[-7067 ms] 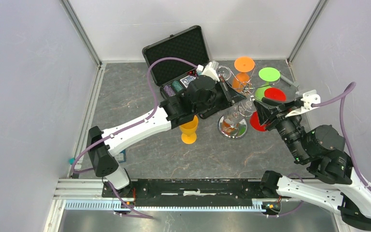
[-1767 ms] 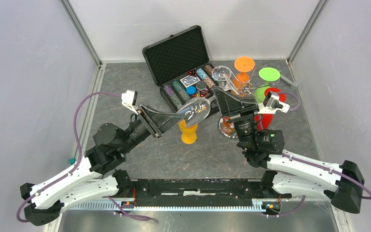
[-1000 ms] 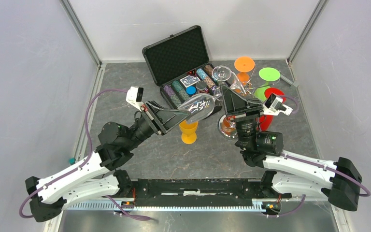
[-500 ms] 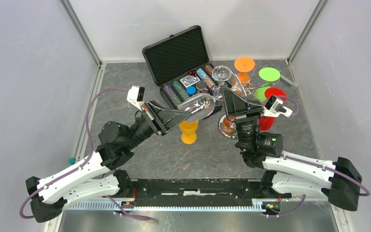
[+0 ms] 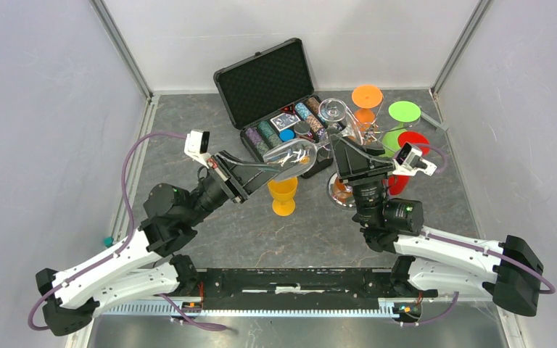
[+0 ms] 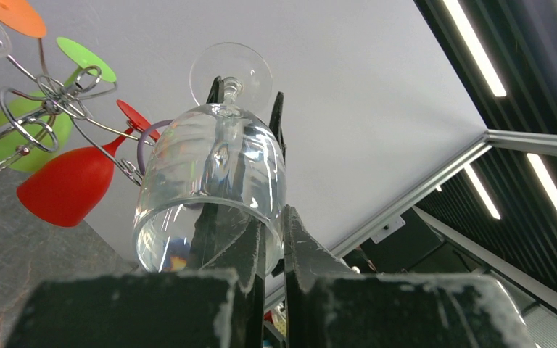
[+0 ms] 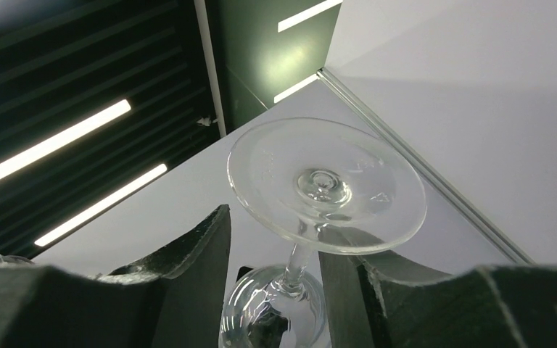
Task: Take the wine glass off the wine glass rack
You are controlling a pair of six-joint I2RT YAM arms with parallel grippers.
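I need to turn my left gripper downward next and lower the glass foot-first to release it, because there is bare tabletop (image 5: 253, 210) beside the yellow goblet below the gripper.
My left gripper (image 5: 278, 163) is shut on the rim of a clear wine glass (image 5: 291, 154), with one finger inside the bowl and one outside. The left wrist view shows that glass (image 6: 214, 181) above the left gripper (image 6: 274, 217), its foot pointing away, apart from the hooks of the chrome wine glass rack (image 6: 51, 90). My right gripper (image 5: 344, 145) stands open on either side of the stem. In the right wrist view the wine glass (image 7: 326, 185) has its foot beyond the right gripper (image 7: 274, 235), and the jaws stand apart from the stem.
The rack's mirrored base (image 5: 337, 191) sits partly behind my right arm. Orange (image 5: 367, 96), green (image 5: 404, 111) and red (image 5: 413, 141) glasses hang from it. A yellow goblet (image 5: 283, 196) stands on the table under the clear glass. An open black chip case (image 5: 272, 90) lies at the back.
My right gripper has opened and let go of the stem. The left gripper closed on the rim and has stayed shut, moving up and left with the glass.
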